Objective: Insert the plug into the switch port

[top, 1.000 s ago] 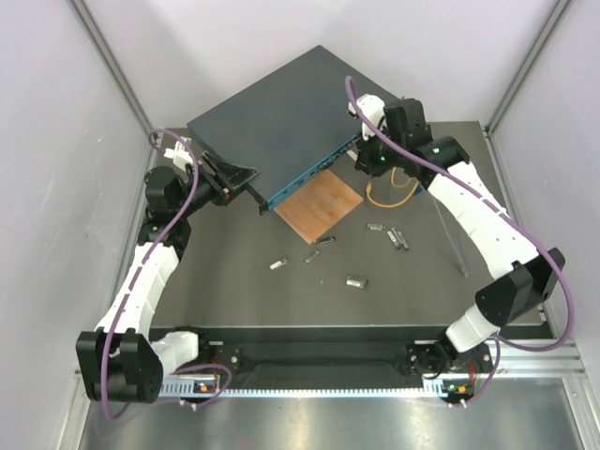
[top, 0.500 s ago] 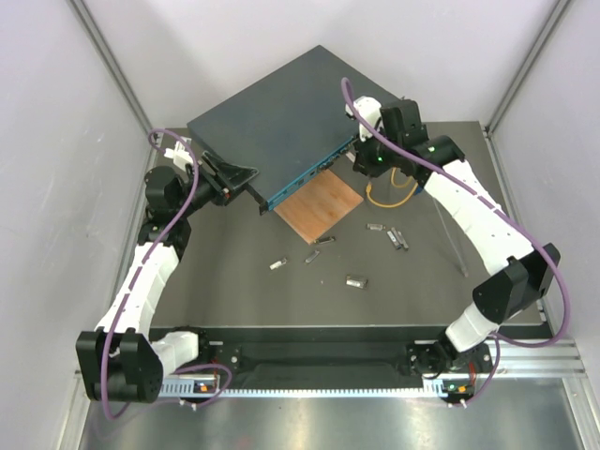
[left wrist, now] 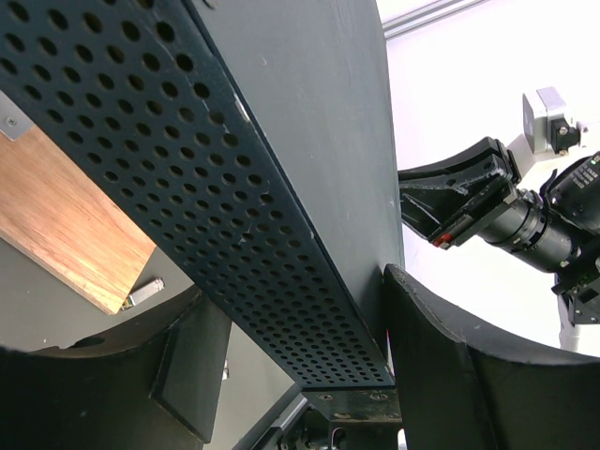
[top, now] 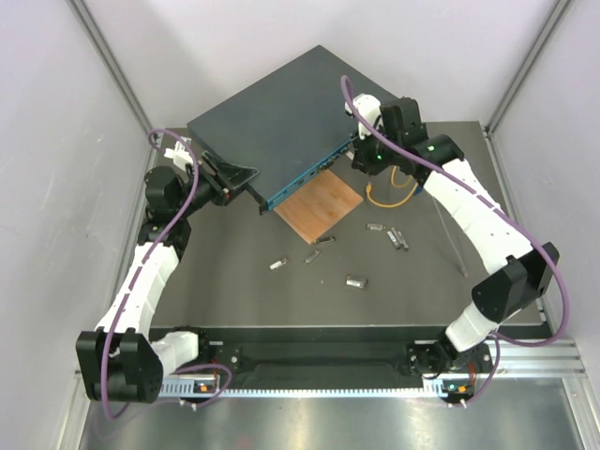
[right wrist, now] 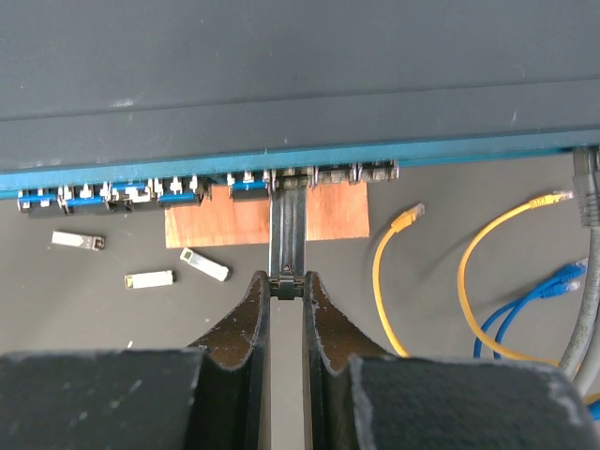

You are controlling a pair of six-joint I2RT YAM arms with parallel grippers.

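The right gripper pushes straight toward the switch's teal side [top: 314, 171] next, then opens, as most of the grey metal plug [right wrist: 288, 230] still stands out of its socket.
The switch [top: 272, 117] is a flat dark box set diagonally at the back, with its teal socket face [top: 314, 171] towards the front right. My left gripper [top: 246, 183] is shut on the switch's left corner. In the left wrist view the perforated side [left wrist: 187, 159] runs between the jaws of that gripper [left wrist: 295, 366]. My right gripper [top: 356, 155] is at the teal face, shut on the plug. In the right wrist view that gripper [right wrist: 286, 281] pinches the rear of the grey metal plug [right wrist: 288, 230], whose front end is in a socket of the teal face [right wrist: 450, 157].
A thin brown wooden square [top: 319, 206] lies under the switch's front edge. Several loose small metal plugs [top: 354, 279] lie on the dark table. Yellow cables [top: 389, 195] and blue cables [right wrist: 525, 309] lie right of my right gripper. White walls stand at both sides.
My right gripper has moved slightly left, towards the teal face, with the plug. The left arm and the switch have not moved.
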